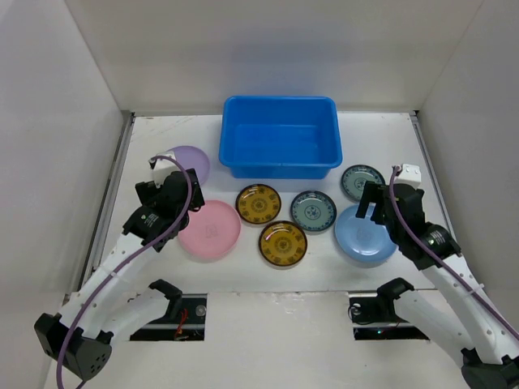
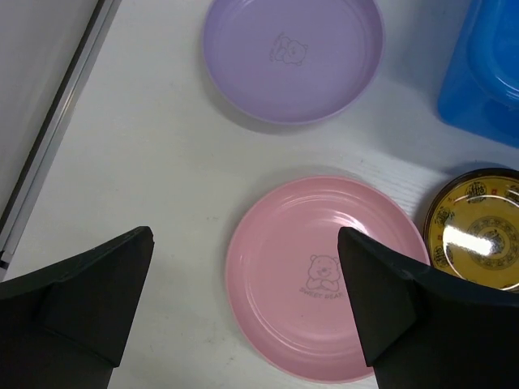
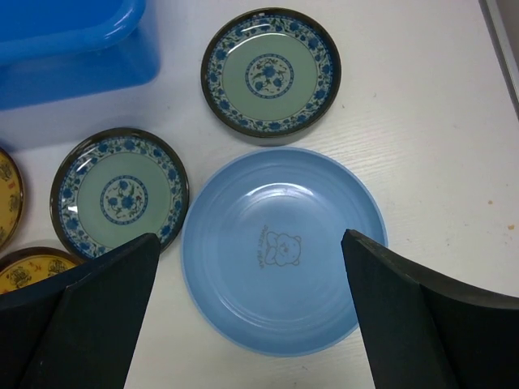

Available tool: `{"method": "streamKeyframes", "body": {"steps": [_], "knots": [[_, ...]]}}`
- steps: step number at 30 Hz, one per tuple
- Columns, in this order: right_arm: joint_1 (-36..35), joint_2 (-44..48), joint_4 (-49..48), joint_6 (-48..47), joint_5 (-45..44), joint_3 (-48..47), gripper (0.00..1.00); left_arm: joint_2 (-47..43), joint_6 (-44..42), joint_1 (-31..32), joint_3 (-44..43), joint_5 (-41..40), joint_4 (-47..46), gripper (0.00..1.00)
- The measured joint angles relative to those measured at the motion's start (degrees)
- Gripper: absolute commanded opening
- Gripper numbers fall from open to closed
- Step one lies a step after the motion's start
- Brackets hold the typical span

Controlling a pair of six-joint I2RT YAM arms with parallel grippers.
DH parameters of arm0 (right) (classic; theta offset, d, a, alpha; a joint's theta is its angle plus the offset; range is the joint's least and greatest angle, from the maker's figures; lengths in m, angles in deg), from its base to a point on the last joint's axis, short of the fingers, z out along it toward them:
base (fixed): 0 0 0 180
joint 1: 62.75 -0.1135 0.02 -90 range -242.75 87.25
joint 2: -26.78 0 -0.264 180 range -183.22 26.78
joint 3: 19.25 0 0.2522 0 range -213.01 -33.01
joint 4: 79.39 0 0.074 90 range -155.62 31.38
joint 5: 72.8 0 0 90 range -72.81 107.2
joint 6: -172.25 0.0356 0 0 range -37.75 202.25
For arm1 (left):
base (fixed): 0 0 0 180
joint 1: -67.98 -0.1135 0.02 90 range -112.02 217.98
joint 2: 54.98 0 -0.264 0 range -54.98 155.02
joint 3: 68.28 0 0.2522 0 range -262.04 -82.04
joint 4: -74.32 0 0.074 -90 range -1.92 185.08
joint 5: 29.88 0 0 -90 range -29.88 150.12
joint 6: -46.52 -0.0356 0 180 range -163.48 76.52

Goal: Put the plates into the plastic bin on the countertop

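I need to swing and turn my left gripper toward the metal rail and lower it onto the lavender plate's rail-side rim (image 2: 211,73), because the bin crowds the opposite side.
The bright blue plastic bin (image 1: 280,136) stands empty at the back middle of the white countertop (image 1: 268,271). In front of it lie a lavender plate (image 1: 191,162), a pink plate (image 1: 211,230), two amber plates (image 1: 259,203) (image 1: 283,243), two teal plates (image 1: 314,211) (image 1: 362,181) and a light blue plate (image 1: 365,235). My left gripper (image 2: 245,243) is open and empty above the left edge of the pink plate (image 2: 300,275). My right gripper (image 3: 250,237) is open and empty above the light blue plate (image 3: 284,267).
White walls close in the countertop at the back and on both sides. A metal rail (image 2: 49,138) runs along the left edge. In the left wrist view the bin's corner (image 2: 486,73) lies right of the lavender plate (image 2: 292,57).
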Motion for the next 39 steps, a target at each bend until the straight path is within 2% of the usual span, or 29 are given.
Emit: {"method": "streamKeyframes", "body": {"steps": [13, 18, 22, 27, 31, 34, 37, 39], "knots": [[-0.44, -4.35, -1.05, 0.15, 0.63, -1.73, 1.0, -0.66, 1.62, 0.37, 4.44, 3.67, -3.32, 1.0], [-5.22, -3.72, -1.2, 0.28, 2.4, -2.6, 1.0, -0.2, 4.5, -2.84, 4.42, 5.25, -3.32, 1.0], [-9.44, -1.22, -1.55, 0.44, 3.37, -2.54, 1.0, 0.2, 5.77, -8.63, 4.37, 7.08, -3.54, 1.0], [-10.38, 1.53, -2.03, 0.46, 4.44, -1.97, 1.0, 3.3, 7.21, -20.5, 4.39, 12.04, -7.72, 0.98], [-10.45, 2.82, -1.99, 0.63, 5.03, -1.36, 1.0, 11.54, 9.38, -31.19, 4.39, 19.32, -14.43, 0.92], [-10.43, 3.17, -2.01, 0.66, 5.44, -1.33, 1.0, 19.21, 11.96, -37.2, 4.39, 25.73, -20.68, 0.81], [-9.75, 3.15, -2.03, 0.63, 5.68, -1.33, 1.0, 26.53, 14.8, -40.72, 4.35, 31.21, -26.51, 0.72], [-8.83, 3.04, -2.03, 0.66, 5.73, -1.33, 1.0, 31.17, 16.72, -41.86, 4.26, 34.36, -29.99, 0.7]]}}
